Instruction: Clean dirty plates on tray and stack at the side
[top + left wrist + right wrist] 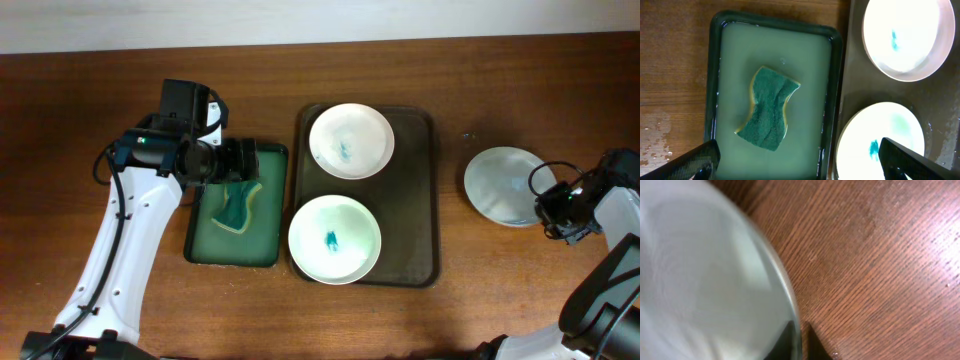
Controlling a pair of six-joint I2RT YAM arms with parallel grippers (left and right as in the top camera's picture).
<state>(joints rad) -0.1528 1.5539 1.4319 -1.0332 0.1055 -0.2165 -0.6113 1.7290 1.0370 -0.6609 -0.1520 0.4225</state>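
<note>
The left gripper will next go down onto the sponge's narrow middle (237, 207) (769, 108) below it in the green tray and close there, because both tray plates show teal smears.
Two white dirty plates with teal smears lie on the dark tray (417, 200): one at the back (351, 141), one at the front (335, 239). Both show in the left wrist view, the back plate (907, 40) and the front plate (880, 145). A third, wiped plate (503, 185) lies on the table to the right of the tray. My right gripper (548, 205) is shut on its right rim (796, 340); the plate fills the left of the right wrist view (705, 280). My left gripper (799, 162) is open and empty above the green sponge (768, 109).
The sponge (237, 205) lies in a small green tray (205, 245) with wet film, left of the dark tray. It also shows in the left wrist view (730, 65). Bare wooden table surrounds everything.
</note>
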